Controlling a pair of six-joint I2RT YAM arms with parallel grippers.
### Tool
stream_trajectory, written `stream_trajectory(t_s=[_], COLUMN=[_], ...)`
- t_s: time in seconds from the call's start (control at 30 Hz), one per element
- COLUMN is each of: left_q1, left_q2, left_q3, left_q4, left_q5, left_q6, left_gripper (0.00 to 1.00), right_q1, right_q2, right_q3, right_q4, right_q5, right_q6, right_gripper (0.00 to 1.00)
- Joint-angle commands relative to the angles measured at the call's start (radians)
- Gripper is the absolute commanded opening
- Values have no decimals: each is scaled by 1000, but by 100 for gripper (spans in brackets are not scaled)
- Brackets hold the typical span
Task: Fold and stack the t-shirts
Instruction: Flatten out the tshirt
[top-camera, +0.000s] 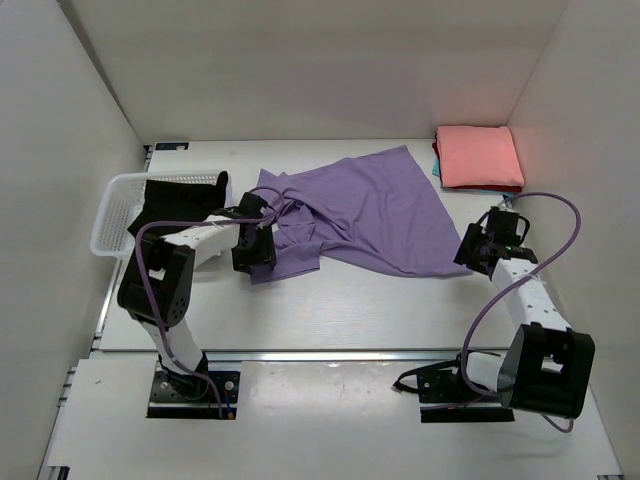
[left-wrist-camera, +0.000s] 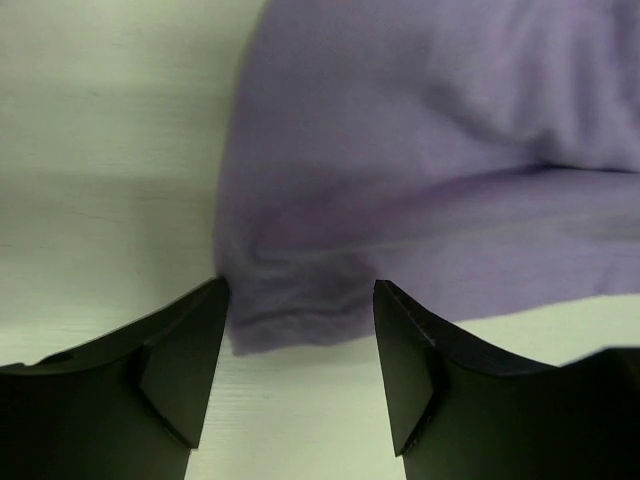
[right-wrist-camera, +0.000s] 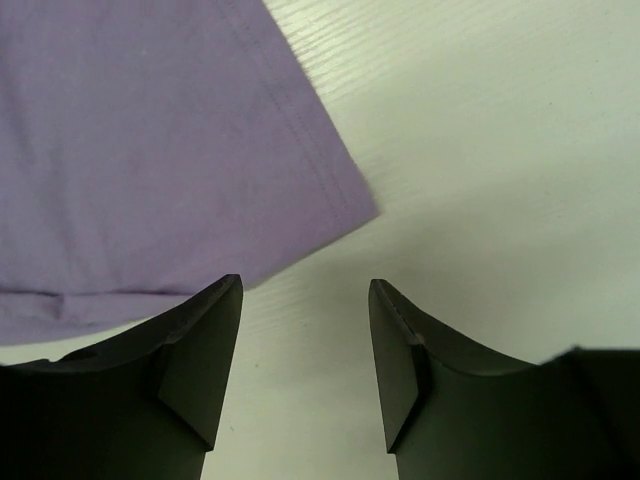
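Observation:
The right gripper moves down to the lilac-purple t-shirt's near corner (top-camera: 465, 271) (right-wrist-camera: 356, 212) next, opposite my left gripper.
The lilac-purple t-shirt (top-camera: 372, 208) lies crumpled and spread across the middle of the table. My left gripper (top-camera: 254, 252) is open just over its near left corner (left-wrist-camera: 300, 310), nothing between the fingers. My right gripper (top-camera: 468, 250) is open and empty beside the shirt's near right corner (right-wrist-camera: 340, 200). The salmon-pink t-shirt (top-camera: 480, 156) lies folded at the back right, on top of a teal one whose edge (top-camera: 436, 162) just shows. The black t-shirt (top-camera: 178, 200) lies in the white basket (top-camera: 112, 214) at the left.
White walls close in the table on the left, back and right. Purple cables loop from both arms. The table's near edge runs just behind the arm bases.

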Motion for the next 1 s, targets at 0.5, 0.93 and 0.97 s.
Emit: stream_trajectory(t_s=[0.5, 0.93, 0.97], left_q1=[-34, 56, 51], left_q2=[78, -56, -54], left_q3=[5, 55, 104], left_q4=[-1, 34, 11], left_q5=[36, 188, 185], left_q6=[-41, -95, -82], left_gripper=[0, 0, 0], right_q1=[-78, -44, -44], right_q2=[249, 422, 409], right_q3=[19, 173, 193], right_q4=[119, 23, 27], right_q5=[37, -168, -174], right_q6=[172, 149, 133], right_gripper=[64, 0, 0])
